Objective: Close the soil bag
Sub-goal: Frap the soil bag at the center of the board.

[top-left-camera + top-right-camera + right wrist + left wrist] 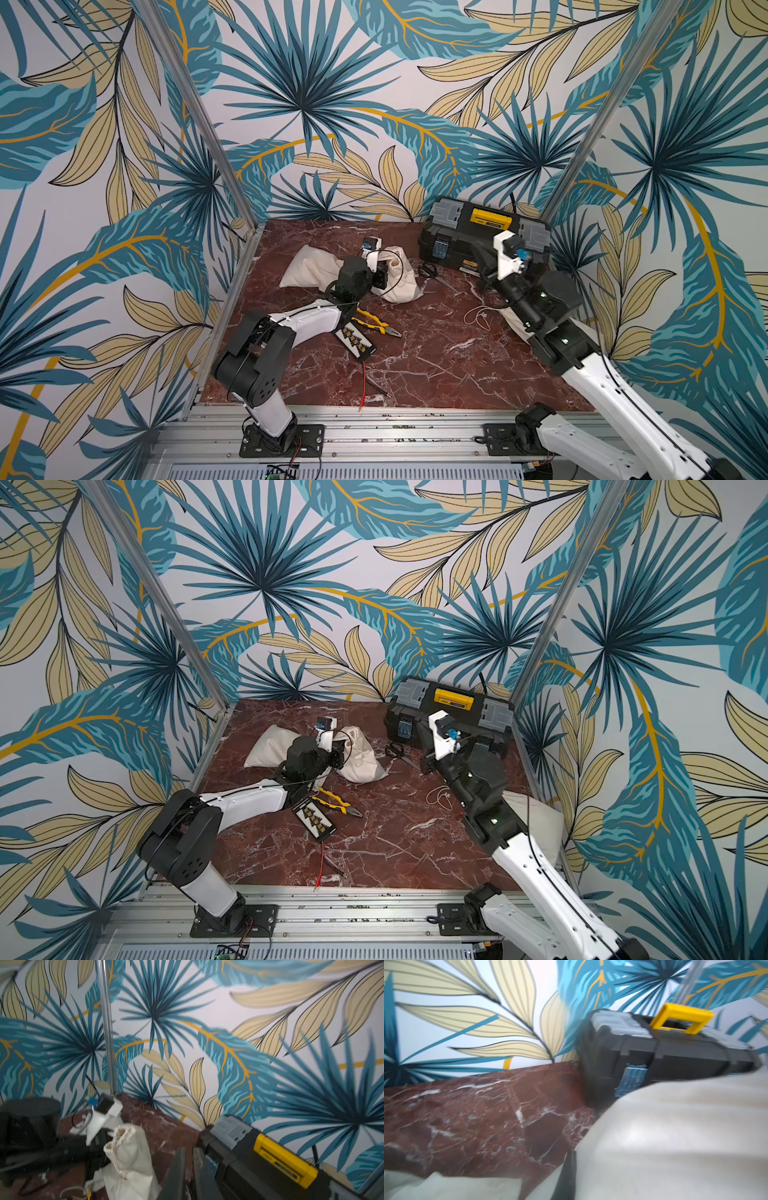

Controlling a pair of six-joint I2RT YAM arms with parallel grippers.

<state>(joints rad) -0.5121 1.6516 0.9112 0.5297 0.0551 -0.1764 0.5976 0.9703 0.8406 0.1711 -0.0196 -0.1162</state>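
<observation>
Next, the left gripper shifts a little toward the toolbox while steadying the side of the bag's neck [390, 270] [588, 1166], then releases the cloth, since the bag's opening still gapes.
The soil bag [401, 284] [363, 766] is a cream cloth sack that stands on the red marble table, its gathered mouth [121, 1132] puckered with a small hole at the top. My left gripper [380, 279] [99, 1147] is shut on the bag's cloth at the side of its neck. In the left wrist view one dark finger [568, 1176] lies against the cream fabric [675, 1136]. My right gripper [189, 1150] hangs apart from the bag, between it and the toolbox. Its jaws stand a narrow gap apart with nothing between them.
A black toolbox [478, 239] with a yellow handle stands at the back right. A second cream sack [309, 268] lies behind the left arm, and more cream cloth [536, 816] lies under the right arm. Scissors [432, 274], yellow pliers [376, 324], a black card [355, 343] and a loose string [478, 316] lie on the table.
</observation>
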